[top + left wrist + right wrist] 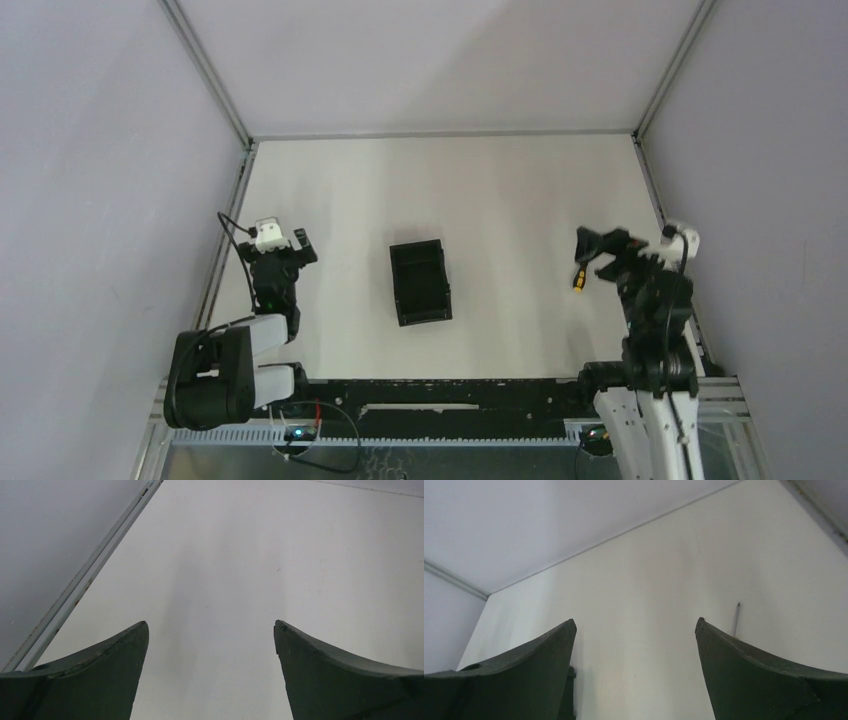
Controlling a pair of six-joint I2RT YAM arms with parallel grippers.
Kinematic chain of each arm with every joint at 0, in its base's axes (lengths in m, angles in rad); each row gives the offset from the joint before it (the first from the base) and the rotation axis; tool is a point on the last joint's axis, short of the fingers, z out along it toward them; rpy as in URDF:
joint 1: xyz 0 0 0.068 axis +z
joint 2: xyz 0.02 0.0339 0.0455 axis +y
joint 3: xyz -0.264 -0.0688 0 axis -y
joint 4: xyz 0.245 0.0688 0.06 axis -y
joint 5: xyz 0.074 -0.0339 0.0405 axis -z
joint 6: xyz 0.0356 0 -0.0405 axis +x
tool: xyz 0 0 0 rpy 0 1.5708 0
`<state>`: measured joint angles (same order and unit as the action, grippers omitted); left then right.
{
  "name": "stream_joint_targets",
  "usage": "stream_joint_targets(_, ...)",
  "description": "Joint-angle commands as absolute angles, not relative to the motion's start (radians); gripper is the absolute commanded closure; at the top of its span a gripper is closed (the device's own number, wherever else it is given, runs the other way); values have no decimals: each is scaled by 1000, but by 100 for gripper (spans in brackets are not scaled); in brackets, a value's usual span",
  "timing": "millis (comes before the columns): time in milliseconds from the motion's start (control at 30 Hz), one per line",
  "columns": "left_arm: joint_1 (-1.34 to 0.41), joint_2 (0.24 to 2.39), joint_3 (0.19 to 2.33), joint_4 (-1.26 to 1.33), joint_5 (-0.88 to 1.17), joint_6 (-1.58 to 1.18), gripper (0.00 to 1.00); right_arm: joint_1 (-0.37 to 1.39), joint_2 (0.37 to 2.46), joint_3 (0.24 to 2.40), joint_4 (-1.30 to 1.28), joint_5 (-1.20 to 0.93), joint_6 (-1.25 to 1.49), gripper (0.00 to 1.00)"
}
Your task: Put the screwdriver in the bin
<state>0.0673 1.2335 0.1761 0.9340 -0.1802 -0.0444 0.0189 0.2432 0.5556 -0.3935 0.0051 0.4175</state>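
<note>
The screwdriver's handle (579,280) lies below the right gripper and outside its open fingers, so the gripper will next swing them outward, tilt them downward and lower them on both sides of the handle to close.
The black bin (420,283) stands open-topped in the middle of the table. The screwdriver (579,275) lies on the table to its right, orange-yellow end toward the near side. My right gripper (603,245) hovers right beside it, open. In the right wrist view nothing lies between the fingers of the right gripper (634,622). Only the screwdriver's thin shaft (737,617) shows there, just outside the right finger; its handle is hidden behind that finger. My left gripper (290,250) stays open over bare table at the left, shown empty as the left gripper (211,624).
Pale walls with metal frame rails (225,260) enclose the table on the left, back and right. A corner of the bin (569,690) peeks out beside the left finger in the right wrist view. A black rail (450,390) runs along the near edge.
</note>
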Motion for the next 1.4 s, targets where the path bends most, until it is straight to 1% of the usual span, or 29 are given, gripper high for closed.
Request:
stream_joint_targets(0,63,1235,229,975,-183,-30,0,18,610,865,-483,142,315,3)
stream_joint_targets(67,63,1234,230,975,-184,-30,0,8,817,1021,-626,191,273,1)
stream_joint_targets(100,63,1234,228,975,-184,-30,0,-39,921,1086,-704,183,260,0)
stream_joint_targets(200,63,1234,228,974,-184,-30,0,-127,1180,1191,-789,41,256,0)
stream_joint_targets(267,63,1235,228,974,-184,-30,0,-163,1317,1199,-789,-35,261,0)
stream_joint_targets(300,63,1235,229,974,-184,-31,0,-171,1400,1197,-781,-33,265,0)
stream_joint_targets(400,63,1235,229,974,-184,-31,0,-178,1552,1168,-750,-19,261,5)
stream_joint_targets(600,63,1235,229,974,-183,-31,0,-178,1699,1070,-642,-1,274,12)
stream_joint_targets(767,63,1235,229,974,-184,-30,0,-163,1752,1038,-618,33,267,28)
stream_joint_targets(833,63,1234,229,974,-185,-31,0,-152,1758,1028,-616,56,265,38)
stream_joint_targets(900,63,1235,229,974,-184,-31,0,-145,1761,1020,-614,60,260,52)
stream_joint_targets(933,63,1235,230,974,-184,-31,0,-142,1762,1021,-614,55,254,61)
stream_joint_targets(967,63,1235,229,974,-184,-31,0,-141,1761,1022,-613,45,251,76)
stream_joint_targets(1000,62,1235,229,974,-183,-30,0,-141,1754,1023,-614,40,250,94)
stream_joint_targets(1033,63,1234,229,974,-184,-31,0,-141,1741,1028,-618,37,249,100)
stream_joint_targets(1167,62,1235,229,974,-184,-30,0,-139,1668,1111,-706,29,243,100)
stream_joint_targets(1367,64,1235,230,974,-183,-31,0,-113,1608,1364,-991,55,216,100)
